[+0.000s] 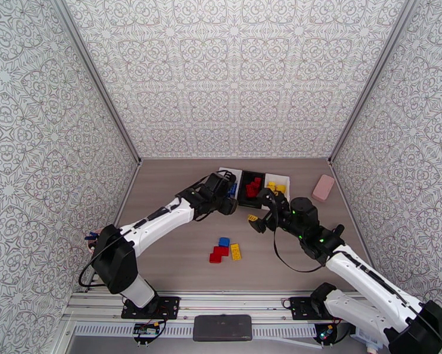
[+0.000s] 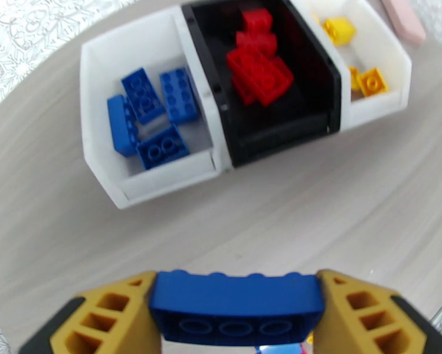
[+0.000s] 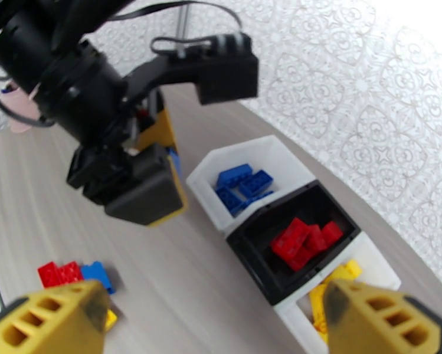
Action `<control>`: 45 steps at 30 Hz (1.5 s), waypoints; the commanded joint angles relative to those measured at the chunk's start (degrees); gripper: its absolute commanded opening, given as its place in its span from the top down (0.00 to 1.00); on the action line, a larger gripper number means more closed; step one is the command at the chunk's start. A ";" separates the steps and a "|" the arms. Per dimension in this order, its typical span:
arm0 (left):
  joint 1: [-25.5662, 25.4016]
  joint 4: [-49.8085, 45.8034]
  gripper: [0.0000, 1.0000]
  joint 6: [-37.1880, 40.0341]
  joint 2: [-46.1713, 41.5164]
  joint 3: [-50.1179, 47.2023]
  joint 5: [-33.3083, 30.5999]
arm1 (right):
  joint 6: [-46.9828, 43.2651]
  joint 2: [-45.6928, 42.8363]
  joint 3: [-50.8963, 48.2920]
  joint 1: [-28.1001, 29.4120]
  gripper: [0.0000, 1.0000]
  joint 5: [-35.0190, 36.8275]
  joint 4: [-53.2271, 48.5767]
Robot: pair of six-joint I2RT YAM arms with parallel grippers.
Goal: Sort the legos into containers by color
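The white bin of blue legos still lies outward of my left gripper's fingers. My gripper next needs to move outward over that bin and release the blue lego.
My left gripper (image 2: 237, 303) is shut on a blue lego (image 2: 237, 290), held crosswise between its yellow fingers (image 2: 111, 314) just short of the containers. The left white bin (image 2: 102, 66) holds several blue legos (image 2: 153, 116), the black bin (image 2: 315, 122) several red ones (image 2: 259, 72), and the right white bin (image 2: 392, 60) yellow ones (image 2: 371, 82). From above, the left gripper (image 1: 226, 199) hovers at the left bin (image 1: 225, 172). Beside it, my right gripper (image 1: 260, 210) hangs open with nothing between its fingers, in front of the black bin (image 1: 244, 199). Loose blue (image 1: 223, 242), red (image 1: 219, 253) and yellow (image 1: 235, 251) legos lie mid-table.
A pink block (image 1: 323, 187) lies right of the bins near the right wall. The patterned walls close the table on three sides. In the right wrist view, the left arm's gripper (image 3: 138, 178) hangs close in front, with the loose legos (image 3: 73, 272) at lower left.
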 commanded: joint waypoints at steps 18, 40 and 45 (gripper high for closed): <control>8.84 11.50 0.42 -5.12 22.85 20.01 2.21 | 8.63 8.38 2.37 -0.38 0.01 7.32 10.47; 9.58 8.66 0.11 -4.15 28.12 28.36 1.30 | 8.19 7.45 1.33 -0.56 0.01 7.98 11.63; 8.57 10.99 0.03 -3.55 20.80 21.12 0.72 | 8.70 6.74 1.13 -0.56 0.01 8.21 11.07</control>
